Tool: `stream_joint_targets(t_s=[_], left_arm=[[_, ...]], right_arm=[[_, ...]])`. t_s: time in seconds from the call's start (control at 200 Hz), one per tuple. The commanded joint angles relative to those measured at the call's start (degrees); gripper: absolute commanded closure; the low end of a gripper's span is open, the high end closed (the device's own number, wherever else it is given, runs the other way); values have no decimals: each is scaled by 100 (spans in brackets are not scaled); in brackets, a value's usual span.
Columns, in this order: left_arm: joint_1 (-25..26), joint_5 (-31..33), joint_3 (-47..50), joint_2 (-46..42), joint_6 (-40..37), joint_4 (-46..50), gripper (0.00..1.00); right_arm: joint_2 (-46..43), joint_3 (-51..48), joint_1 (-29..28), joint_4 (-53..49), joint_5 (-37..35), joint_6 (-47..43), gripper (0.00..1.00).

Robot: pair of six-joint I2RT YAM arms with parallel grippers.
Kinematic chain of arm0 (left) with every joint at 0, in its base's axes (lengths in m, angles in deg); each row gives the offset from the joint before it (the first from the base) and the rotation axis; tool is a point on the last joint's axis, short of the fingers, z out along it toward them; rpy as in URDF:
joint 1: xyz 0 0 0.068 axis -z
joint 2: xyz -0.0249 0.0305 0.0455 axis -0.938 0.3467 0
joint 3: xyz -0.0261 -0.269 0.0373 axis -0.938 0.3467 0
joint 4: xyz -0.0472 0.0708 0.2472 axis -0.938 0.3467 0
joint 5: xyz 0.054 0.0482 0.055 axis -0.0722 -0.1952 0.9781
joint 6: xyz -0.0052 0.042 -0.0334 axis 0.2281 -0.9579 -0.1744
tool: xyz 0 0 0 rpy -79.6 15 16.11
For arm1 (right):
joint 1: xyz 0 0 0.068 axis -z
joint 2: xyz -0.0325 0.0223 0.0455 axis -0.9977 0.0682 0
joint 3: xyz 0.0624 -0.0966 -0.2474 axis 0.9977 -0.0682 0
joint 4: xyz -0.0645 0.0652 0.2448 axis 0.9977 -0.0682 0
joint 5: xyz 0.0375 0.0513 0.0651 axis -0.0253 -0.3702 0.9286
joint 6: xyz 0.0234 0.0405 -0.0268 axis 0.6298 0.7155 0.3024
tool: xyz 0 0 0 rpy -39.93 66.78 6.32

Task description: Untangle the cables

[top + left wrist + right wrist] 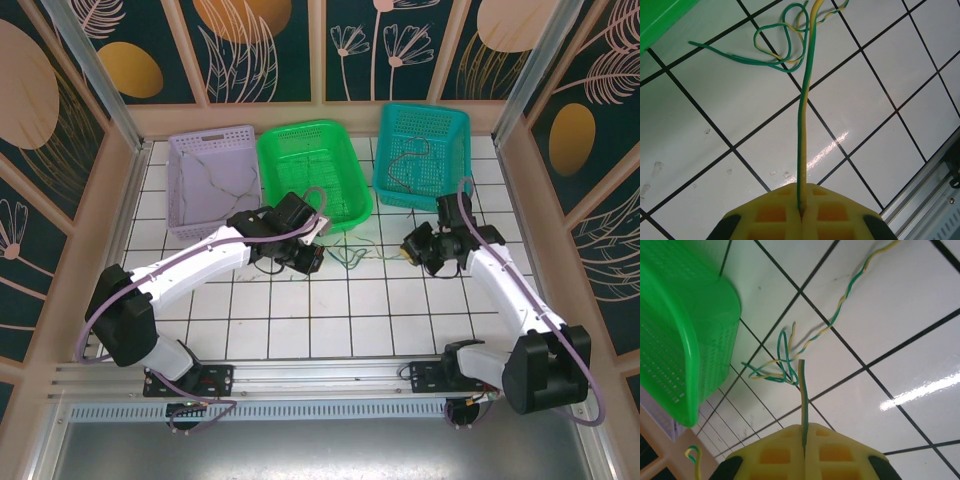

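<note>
I need to lift my right gripper outward over the teal basket's rim next, pull the cable end away from the loose knot on the table and let it go, because the teal basket is outward of it.
A green-and-yellow cable (804,125) runs from my left gripper (802,212), which is shut on it, past a loose knot of green and yellow loops (782,47) on the white tiles and out of view. My right gripper (805,440) is shut on another green-and-yellow cable end (802,390); a short stub pokes out past the jaws. Beyond it lie the same knot (777,370) and a twisted stretch (840,310). From above, the left gripper (312,258) and right gripper (410,245) flank the cables (350,255) in front of the green basket.
Three baskets stand along the back: purple (180,150) with pale cables in it, green (352,170), and teal (455,125) holding a dark cable (408,160). The green basket's wall (680,330) is close left of the right gripper. The metal rail (320,375) borders the near edge.
</note>
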Motion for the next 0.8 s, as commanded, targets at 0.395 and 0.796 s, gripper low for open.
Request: stream_joint_targets(t_s=[0.395,0.796], left_arm=[[803,-253,-407,173,-999,354,100],[1681,-347,-855,345,-482,-113,100]], right_arm=[[1686,3279,1046,1470,-2526,-331,100],[3540,5316,1404,881,-259,-629,100]])
